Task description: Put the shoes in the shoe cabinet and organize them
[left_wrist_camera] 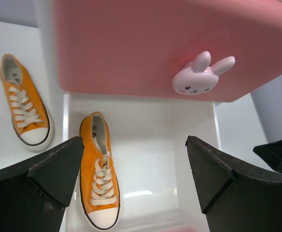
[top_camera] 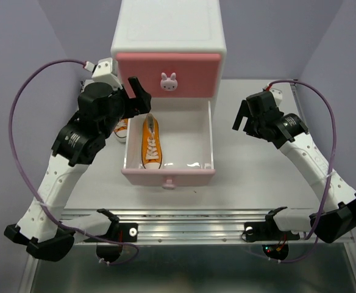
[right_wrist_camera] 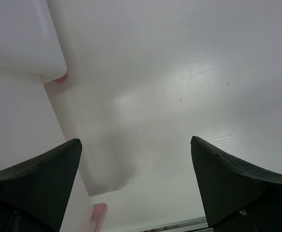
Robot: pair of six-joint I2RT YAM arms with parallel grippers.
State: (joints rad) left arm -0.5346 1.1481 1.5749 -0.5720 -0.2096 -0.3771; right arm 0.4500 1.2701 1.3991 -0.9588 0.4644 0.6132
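My left gripper swings left in the top view next and down onto the upper laces of the orange shoe below, still outside the drawer.
The shoe cabinet [top_camera: 166, 27] stands at the back middle, with its upper pink drawer [top_camera: 190, 72] shut. Its lower drawer [top_camera: 199, 140] is pulled out. One orange shoe [top_camera: 150, 143] lies inside along the left wall, toe toward me; it also shows in the left wrist view [left_wrist_camera: 97, 179]. The other orange shoe [top_camera: 121, 129] lies on the table left of the drawer, partly hidden by my left arm, and is plain in the left wrist view [left_wrist_camera: 25, 108]. My left gripper [top_camera: 140, 96] [left_wrist_camera: 133, 174] is open and empty above the drawer's back left. My right gripper [top_camera: 245, 119] [right_wrist_camera: 136, 179] is open and empty over the table right of the drawer. The white shoes are out of view.
The bunny knob [left_wrist_camera: 199, 75] of the upper drawer sits just ahead of my left gripper. In the right wrist view a cabinet corner with a pink foot [right_wrist_camera: 60, 78] is at upper left and the drawer's side wall [right_wrist_camera: 30, 145] runs down the left. A metal rail [top_camera: 184, 215] runs along the table's near edge.
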